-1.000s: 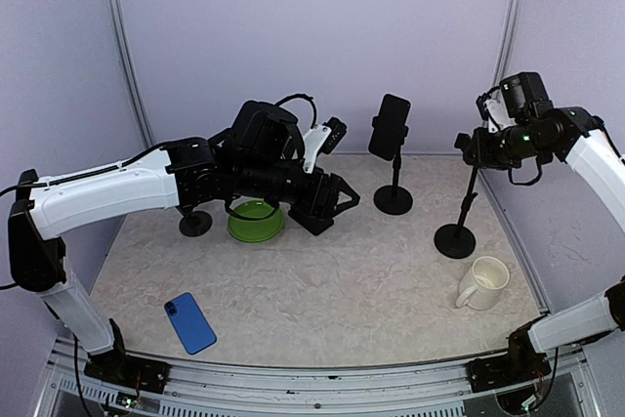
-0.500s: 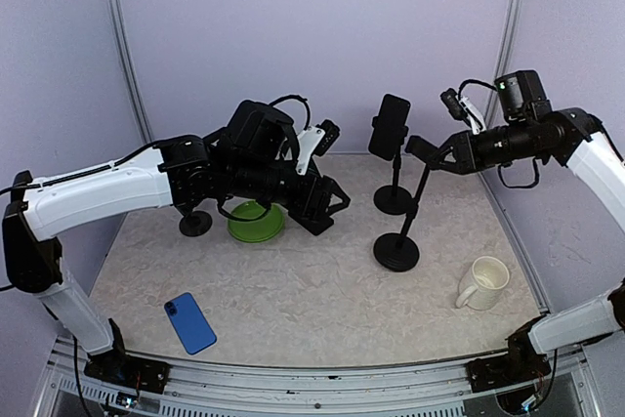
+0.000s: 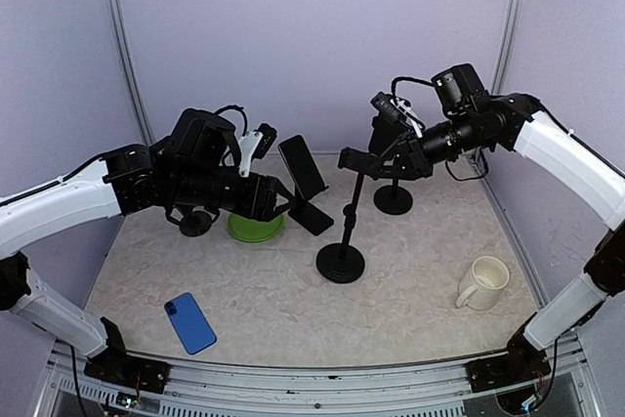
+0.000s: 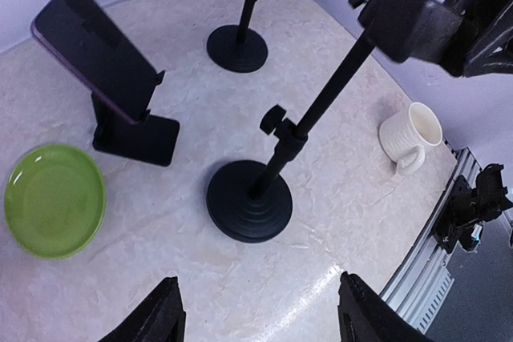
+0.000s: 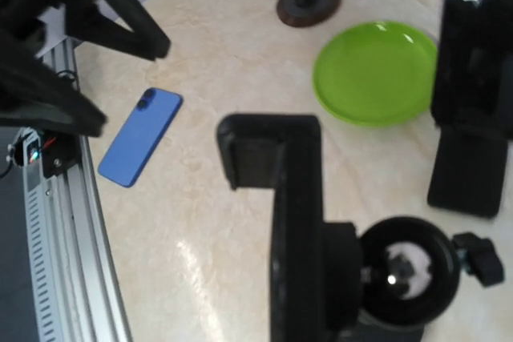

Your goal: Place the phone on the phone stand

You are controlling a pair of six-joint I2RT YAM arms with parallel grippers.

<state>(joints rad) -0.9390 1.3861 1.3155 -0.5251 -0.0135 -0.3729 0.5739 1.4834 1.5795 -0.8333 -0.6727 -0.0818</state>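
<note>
My right gripper moves down to the left in the top view over the stand's round base next and releases, since the stand's pole leans and that base lies below.
The blue phone point(image 3: 189, 322) point(image 5: 140, 135) lies flat near the table's front left. The black pole phone stand point(image 3: 341, 261) is held tilted over mid-table with its round base point(image 4: 248, 200) off the surface and its clamp head point(image 5: 268, 154) empty. My right gripper point(image 3: 383, 158) is shut on the top of this stand, behind the clamp. My left gripper point(image 3: 283, 204) point(image 4: 260, 322) hovers open and empty left of the stand, above bare table. Its fingers point(image 4: 156, 318) stand wide apart.
A dark phone point(image 3: 303, 165) point(image 4: 96, 50) leans on a black desk stand beside the green plate point(image 3: 256, 227) point(image 4: 52, 198). Another pole stand point(image 3: 394, 199) holding a black phone stands at the back. A white mug point(image 3: 483, 283) sits front right, and a small black stand base point(image 3: 195, 224) far left.
My right arm has carried the pole stand from the right side to the table's middle. My left arm has drawn back leftward, uncovering the dark phone on the desk stand.
</note>
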